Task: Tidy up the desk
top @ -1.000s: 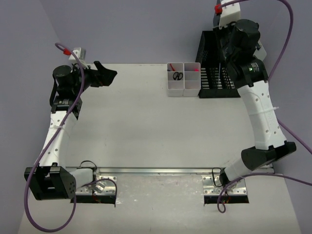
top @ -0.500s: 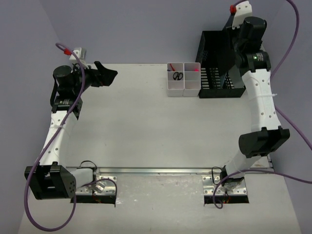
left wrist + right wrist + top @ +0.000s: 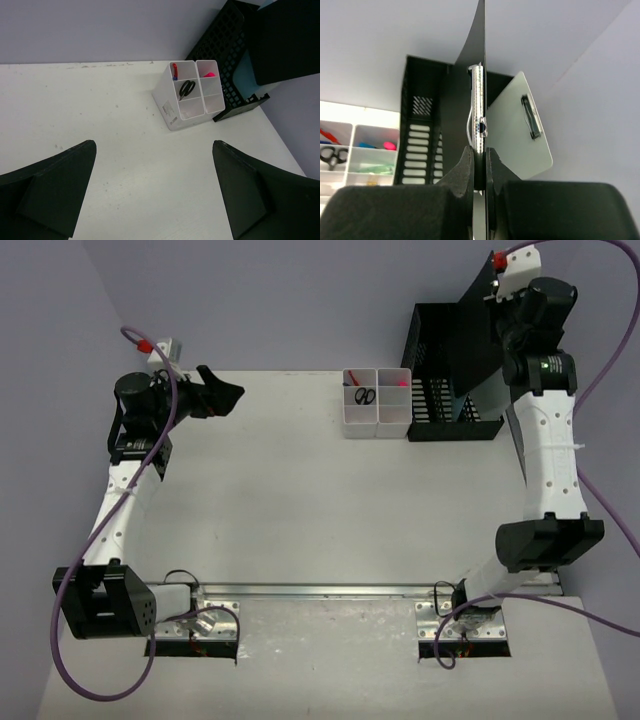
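Next, my right gripper moves the black clipboard (image 3: 478, 110) toward the white bins and down to release its edge in the rack's slot beside them, because that slot still has room next to the blue board.
The desk (image 3: 300, 500) is a large off-white tabletop with a metal rail (image 3: 330, 590) along its near edge. My right gripper (image 3: 480, 160) is shut on the edge of a black clipboard (image 3: 478, 110) just below its metal clip. It holds the board upright above the black mesh file rack (image 3: 420, 130). In the top view this gripper (image 3: 497, 315) and the board (image 3: 475, 335) are at the far right. My left gripper (image 3: 155, 190) is open and empty above the bare desk. In the top view it (image 3: 228, 392) is at the far left corner.
A pale clipboard (image 3: 520, 130) leans in the rack (image 3: 450, 390). White compartment bins (image 3: 377, 402) with black scissors (image 3: 186, 88) and red and pink items stand left of the rack. The arm bases are bolted along the near rail.
My right arm has come down and swung back to the right, lowering the black clipboard above the rack. My left arm has barely shifted.
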Robot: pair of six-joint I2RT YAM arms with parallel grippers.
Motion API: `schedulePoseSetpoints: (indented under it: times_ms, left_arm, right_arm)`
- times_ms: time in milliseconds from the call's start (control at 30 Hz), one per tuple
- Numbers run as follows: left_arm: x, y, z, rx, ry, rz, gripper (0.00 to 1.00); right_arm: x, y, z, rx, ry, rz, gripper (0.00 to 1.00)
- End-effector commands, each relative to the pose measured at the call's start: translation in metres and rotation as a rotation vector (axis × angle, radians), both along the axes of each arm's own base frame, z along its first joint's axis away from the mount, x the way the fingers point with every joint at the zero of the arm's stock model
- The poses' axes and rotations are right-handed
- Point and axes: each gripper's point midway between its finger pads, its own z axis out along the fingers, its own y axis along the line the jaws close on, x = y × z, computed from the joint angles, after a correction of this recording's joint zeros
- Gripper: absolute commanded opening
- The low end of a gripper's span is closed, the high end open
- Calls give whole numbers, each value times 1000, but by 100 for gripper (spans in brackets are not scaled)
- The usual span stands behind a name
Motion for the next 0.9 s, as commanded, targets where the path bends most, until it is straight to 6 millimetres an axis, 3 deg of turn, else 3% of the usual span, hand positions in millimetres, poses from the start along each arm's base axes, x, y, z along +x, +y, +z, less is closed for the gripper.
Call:
schedulePoseSetpoints:
  times_ms: [0, 67, 167, 300, 667, 867]
  left_arm:
    - [1, -4, 13, -5, -51, -19, 100]
    - [1, -3, 13, -3, -53, -19, 100]
    - [0, -4, 12, 1, -49, -20, 100]
    - [0, -3, 10, 7, -43, -20, 100]
    - [6, -5, -2, -14, -7, -32, 100]
    - [6, -5, -8, -12, 6, -34, 100]
  right_arm:
    - [-1, 12, 42, 78, -97, 56, 1]
    - [14, 23, 24, 115, -47, 113, 1]
    - [25, 32, 13, 166, -9, 147, 1]
    - [48, 32, -19, 175, 67, 144, 1]
    - [72, 37, -85, 229, 208, 145, 1]
    - [87, 45, -103, 270, 228, 175, 1]
